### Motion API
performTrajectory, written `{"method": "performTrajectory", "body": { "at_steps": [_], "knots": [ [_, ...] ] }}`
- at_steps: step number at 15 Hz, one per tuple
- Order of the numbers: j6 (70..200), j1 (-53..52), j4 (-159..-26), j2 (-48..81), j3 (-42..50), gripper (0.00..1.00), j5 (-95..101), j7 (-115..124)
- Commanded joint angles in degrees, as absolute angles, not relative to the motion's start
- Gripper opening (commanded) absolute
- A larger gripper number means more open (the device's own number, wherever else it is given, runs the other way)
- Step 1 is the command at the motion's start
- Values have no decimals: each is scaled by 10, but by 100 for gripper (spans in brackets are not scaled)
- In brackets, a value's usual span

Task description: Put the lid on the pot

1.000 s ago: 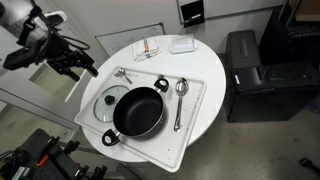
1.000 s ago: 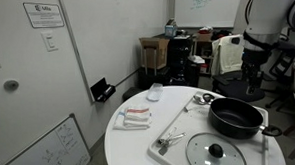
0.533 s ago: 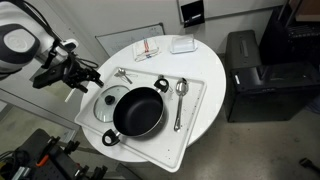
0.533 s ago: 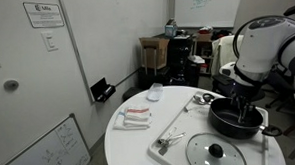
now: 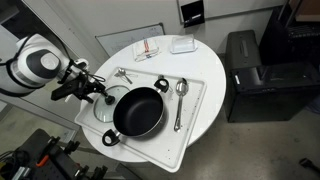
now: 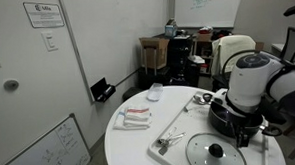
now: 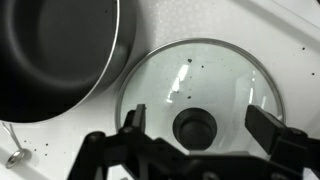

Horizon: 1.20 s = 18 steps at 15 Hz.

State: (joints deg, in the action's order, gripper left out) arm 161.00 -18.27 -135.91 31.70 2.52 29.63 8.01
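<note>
The knob is still lower than my gripper's open fingers, so my gripper will lower them over the lid next, to either side of the dark knob (image 6: pixel 216 150) (image 7: pixel 195 128).
The black pot (image 5: pixel 139 111) sits on a white tray in both exterior views (image 6: pixel 235 117), two loop handles at its sides. The clear glass lid (image 5: pixel 107 103) lies flat on the tray beside the pot; it also shows in an exterior view (image 6: pixel 215 152) and the wrist view (image 7: pixel 200 85). My gripper (image 7: pixel 200 125) hovers right above the lid, open, its fingers still higher than the dark knob (image 7: pixel 194 127). The pot's rim fills the wrist view's upper left (image 7: pixel 60 50). In an exterior view the gripper (image 5: pixel 97 87) is over the lid's edge.
The white tray (image 5: pixel 195 108) also holds a spoon (image 5: pixel 180 98) and a metal utensil (image 5: pixel 122 74). On the round table (image 5: pixel 205 55) lie a white box (image 5: pixel 182 44) and a red-and-white cloth (image 5: pixel 148 47). A black cabinet (image 5: pixel 255 70) stands beside the table.
The arm has swung in from beyond the table's edge and come down over the lid. Pot and lid have not moved.
</note>
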Motion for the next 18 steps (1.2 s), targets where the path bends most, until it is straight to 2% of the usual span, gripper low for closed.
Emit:
{"method": "performTrajectory", "body": {
  "at_steps": [1,14,18],
  "knots": [
    [1621,-225,-1311,385,50,100,296,92],
    [1625,-251,-1225,474,66,100,276,82],
    [1608,-217,-1223,470,30,100,245,52]
  ]
}}
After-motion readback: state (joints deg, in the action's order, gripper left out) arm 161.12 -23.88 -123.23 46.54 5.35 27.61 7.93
